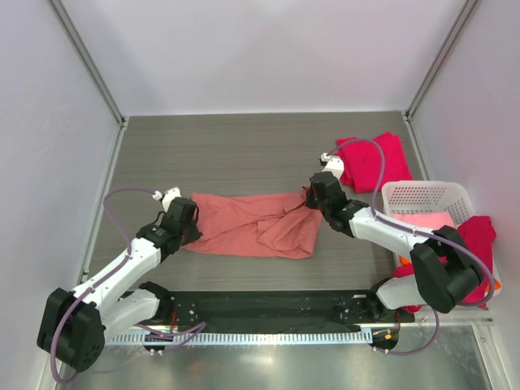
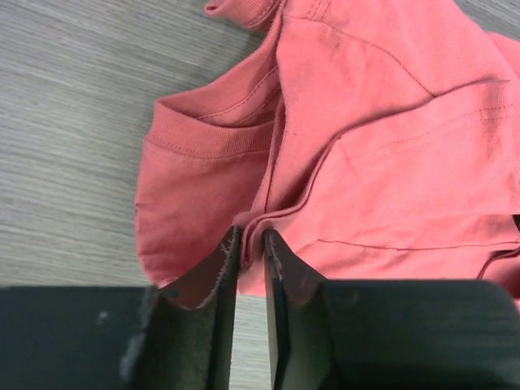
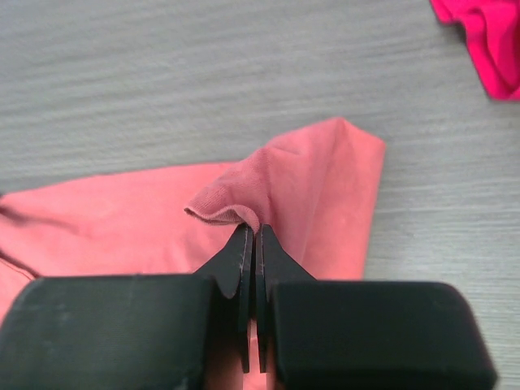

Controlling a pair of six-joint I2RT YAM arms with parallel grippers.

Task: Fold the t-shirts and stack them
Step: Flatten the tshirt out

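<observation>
The shirt [image 2: 390, 146] lies crumpled, so next my right gripper will lift its edge, pull it back and toward the basket, then release it while still raised over bare tabletop.
A salmon-pink t-shirt [image 1: 244, 227] lies crumpled and stretched across the middle of the table between both arms. My left gripper [image 1: 193, 231] is at its left end. In the left wrist view the jaws stand a narrow way apart, and a fold of the shirt [image 2: 390, 146] fills the gap at the tips of the gripper [image 2: 252, 236]. My right gripper [image 1: 311, 197] is at the shirt's right end. It [image 3: 254, 229] is shut on a ribbed edge of the cloth [image 3: 309, 195], lifting it into a small peak. A crimson-red t-shirt [image 1: 370, 162] lies at the back right.
A white lattice basket [image 1: 422, 191] stands at the right edge with light pink cloth [image 1: 431, 221] inside and red cloth [image 1: 479, 236] draped over its side. A corner of the crimson shirt [image 3: 479, 32] shows in the right wrist view. Grey walls enclose the table.
</observation>
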